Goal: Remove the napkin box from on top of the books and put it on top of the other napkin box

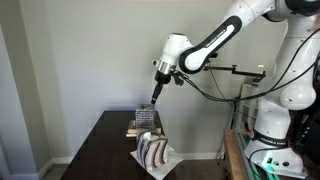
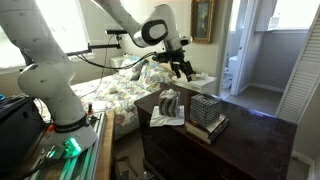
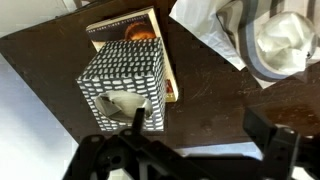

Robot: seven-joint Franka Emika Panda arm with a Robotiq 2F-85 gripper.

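The checkered napkin box is still below my open gripper, so next my gripper moves down and outward, fingers straddling the box's edge toward the wavy box point(image 1: 146, 110) point(image 3: 152, 100).
The checkered napkin box point(image 3: 122, 84) sits on the books point(image 3: 130, 28) on the dark table; it also shows in both exterior views point(image 1: 146, 117) point(image 2: 205, 108). The books show under it point(image 1: 143, 131) point(image 2: 210, 128). The wavy brown-and-white napkin box stands beside them on white paper point(image 1: 154, 151) point(image 2: 169, 103) and at the upper right of the wrist view point(image 3: 277, 40). My gripper point(image 3: 200, 125) is open and empty. It hangs above the boxes point(image 1: 156, 92) point(image 2: 185, 68), touching nothing. In the wrist view its left finger lies over the checkered box's near edge.
The dark wooden table point(image 1: 105, 150) point(image 2: 250, 150) point(image 3: 210, 95) carries everything. White paper point(image 1: 165, 157) lies under the wavy box. A bed with a patterned cover point(image 2: 120, 90) lies behind the table. The robot's white base point(image 1: 275, 125) stands beside the table.
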